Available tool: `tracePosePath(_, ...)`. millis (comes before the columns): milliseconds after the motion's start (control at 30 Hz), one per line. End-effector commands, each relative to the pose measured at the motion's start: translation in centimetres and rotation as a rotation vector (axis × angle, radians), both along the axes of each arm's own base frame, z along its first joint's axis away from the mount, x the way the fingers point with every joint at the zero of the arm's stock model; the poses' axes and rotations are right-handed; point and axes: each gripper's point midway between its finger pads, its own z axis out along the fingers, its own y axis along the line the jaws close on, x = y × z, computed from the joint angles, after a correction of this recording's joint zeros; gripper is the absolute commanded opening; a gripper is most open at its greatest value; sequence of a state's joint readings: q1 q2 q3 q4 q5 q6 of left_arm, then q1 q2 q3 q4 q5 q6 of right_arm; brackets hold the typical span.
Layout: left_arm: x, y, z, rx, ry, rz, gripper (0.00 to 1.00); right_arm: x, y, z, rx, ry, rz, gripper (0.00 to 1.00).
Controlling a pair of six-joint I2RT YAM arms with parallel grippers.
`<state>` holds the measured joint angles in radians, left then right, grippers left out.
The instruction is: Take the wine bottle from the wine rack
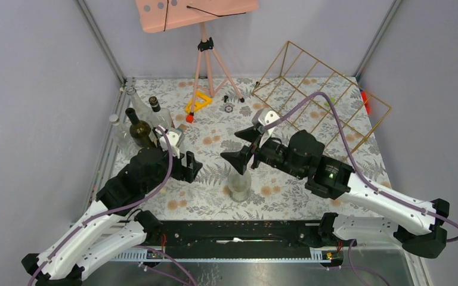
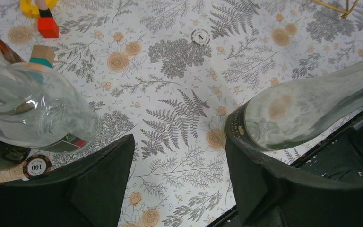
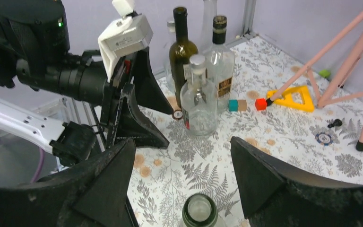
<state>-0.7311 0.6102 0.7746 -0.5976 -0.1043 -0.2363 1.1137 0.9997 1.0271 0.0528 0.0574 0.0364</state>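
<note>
The bottle stands to my left gripper's right in the top view, so I'll move across next, fingers open around the bottle's neck.
The wine bottle [image 1: 239,182], clear glass with a green mouth, stands upright on the flowered table in front of the arms. Its mouth [image 3: 199,210] shows low between my right fingers, apart from both. It also fills the right of the left wrist view [image 2: 307,111]. My right gripper [image 1: 244,148] [image 3: 182,151] is open, just above and around the bottle's neck. My left gripper [image 1: 188,164] [image 2: 179,175] is open and empty, a little left of the bottle. The gold wire wine rack [image 1: 322,95] stands at the back right with nothing in it.
Several bottles [image 1: 140,122] [image 3: 198,99] cluster at the left edge, close to my left gripper. A pink tripod stand [image 1: 206,59] stands at the back middle. A yellow triangle [image 1: 198,102], small blocks [image 3: 261,104] and a poker chip [image 2: 201,36] lie on the table.
</note>
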Motion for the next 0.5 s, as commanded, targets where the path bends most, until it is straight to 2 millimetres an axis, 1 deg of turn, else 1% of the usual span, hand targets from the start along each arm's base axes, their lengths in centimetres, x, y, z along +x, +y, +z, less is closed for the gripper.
tracePosePath(0, -0.5, -0.5, 4.1, -0.089, -0.070, -0.035, 0.77, -0.4, -0.2, 1.9, -0.069, 0.027, 0.008, 0.81)
tracePosePath(33, -0.6, -0.7, 4.4, -0.097, -0.069, -0.046, 0.77, 0.1, -0.5, 2.3, -0.086, 0.046, -0.023, 0.82)
tracePosePath(133, -0.8, -1.3, 4.6, -0.110, -0.055, -0.076, 0.76, 2.3, -1.5, 1.7, -0.200, 0.149, -0.159, 0.87)
tracePosePath(167, -0.9, -1.5, 4.5, -0.114, -0.051, -0.084, 0.76, 2.7, -1.7, 2.1, -0.217, 0.190, -0.172, 0.87)
tracePosePath(233, -1.3, -2.1, 4.4, -0.128, -0.043, -0.117, 0.76, 3.6, -2.4, 1.0, -0.272, 0.295, -0.201, 0.85)
tracePosePath(333, -1.9, -2.8, 4.6, -0.154, -0.047, -0.156, 0.77, 5.3, -3.6, -1.0, -0.263, 0.449, -0.243, 0.84)
tracePosePath(400, -2.2, -3.0, 4.6, -0.165, -0.049, -0.171, 0.77, 6.3, -5.0, -2.3, -0.228, 0.557, -0.275, 0.83)
tracePosePath(467, -2.6, -3.4, 4.8, -0.178, -0.050, -0.190, 0.77, 7.6, -7.0, -3.5, -0.171, 0.651, -0.342, 0.83)
